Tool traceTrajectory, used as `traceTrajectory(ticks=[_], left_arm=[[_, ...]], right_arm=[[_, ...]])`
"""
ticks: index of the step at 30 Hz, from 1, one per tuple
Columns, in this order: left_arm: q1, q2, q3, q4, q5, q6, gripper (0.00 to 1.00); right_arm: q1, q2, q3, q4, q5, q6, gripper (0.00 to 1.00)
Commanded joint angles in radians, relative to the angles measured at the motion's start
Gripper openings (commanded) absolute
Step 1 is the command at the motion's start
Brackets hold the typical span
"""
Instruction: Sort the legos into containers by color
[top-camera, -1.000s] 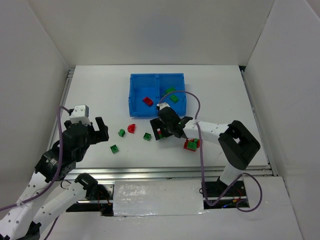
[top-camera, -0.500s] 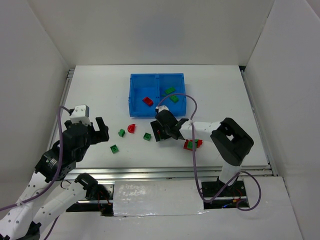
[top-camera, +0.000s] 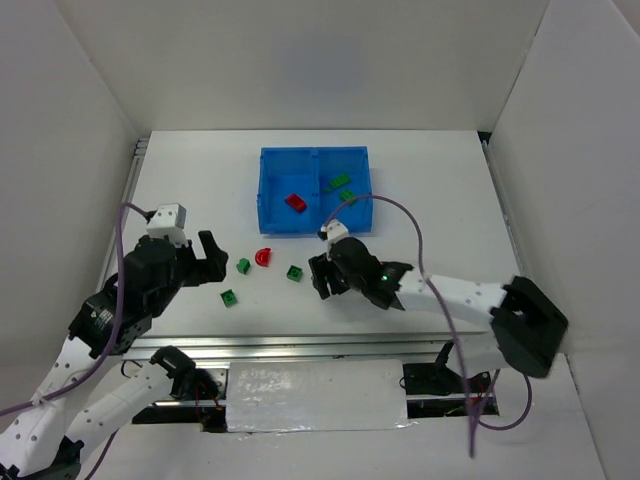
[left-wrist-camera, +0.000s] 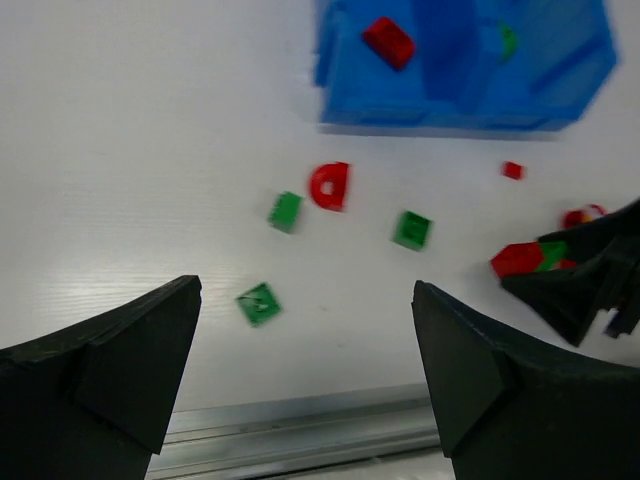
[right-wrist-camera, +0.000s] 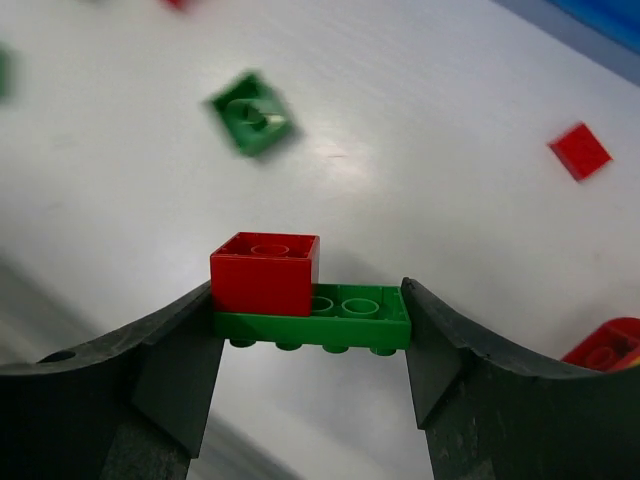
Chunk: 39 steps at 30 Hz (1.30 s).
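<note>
The green plate matches the green bricks in color, so once my left gripper has pulled the red brick off it, my right gripper should move outward over their section of the blue tray and release the plate there.
My right gripper (right-wrist-camera: 308, 292) is shut on a joined piece (right-wrist-camera: 266, 272), a red brick on a green plate, held just above the table. In the top view it (top-camera: 323, 277) is in front of the blue tray (top-camera: 270, 190). The tray's left compartment holds a red brick (top-camera: 296, 201); the right one holds two green bricks (top-camera: 342, 182). A red curved piece (top-camera: 263, 256) and three green bricks (top-camera: 243, 265) (top-camera: 294, 272) (top-camera: 229, 297) lie loose on the table. My left gripper (top-camera: 198, 262) is open and empty, hovering left of them (left-wrist-camera: 306, 290).
A small red brick (right-wrist-camera: 580, 150) and another red piece (right-wrist-camera: 610, 345) lie right of the right gripper. White walls enclose the table on three sides. A metal rail (top-camera: 300, 345) runs along the near edge.
My right arm's elbow has swung right and toward the near edge, the arm now hiding a red-and-green cluster. Its gripper has drawn slightly nearer with the joined piece. My left gripper has shifted slightly up.
</note>
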<state>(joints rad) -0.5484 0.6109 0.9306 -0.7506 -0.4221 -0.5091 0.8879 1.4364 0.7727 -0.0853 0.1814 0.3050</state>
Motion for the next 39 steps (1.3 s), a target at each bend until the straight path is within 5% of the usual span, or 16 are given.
traceTrajectory(ticks=[1, 5, 10, 28, 33, 37, 39], left_arm=[[0.004, 0.038, 0.1, 0.069, 0.293, -0.071, 1.0], [0.001, 0.117, 0.062, 0.297, 0.639, -0.224, 0.99], [-0.019, 0.182, -0.044, 0.513, 0.845, -0.335, 0.96], [-0.16, 0.329, -0.138, 0.639, 0.836, -0.368, 0.83], [-0.18, 0.362, -0.121, 0.628, 0.822, -0.344, 0.54], [-0.18, 0.366, -0.115, 0.652, 0.836, -0.335, 0.09], [-0.182, 0.362, -0.099, 0.655, 0.839, -0.318, 0.0]], right_arm=[[0.084, -0.238, -0.091, 0.124, -0.088, -0.11, 0.17], [0.178, -0.393, -0.107, 0.101, -0.062, -0.167, 0.12], [0.279, -0.445, -0.095, 0.097, 0.07, -0.207, 0.1], [0.358, -0.459, -0.061, 0.194, 0.214, -0.247, 0.06], [0.361, -0.476, -0.059, 0.197, 0.225, -0.254, 0.06], [0.359, -0.464, -0.059, 0.196, 0.22, -0.262, 0.03], [0.359, -0.458, -0.07, 0.199, 0.224, -0.273, 0.0]])
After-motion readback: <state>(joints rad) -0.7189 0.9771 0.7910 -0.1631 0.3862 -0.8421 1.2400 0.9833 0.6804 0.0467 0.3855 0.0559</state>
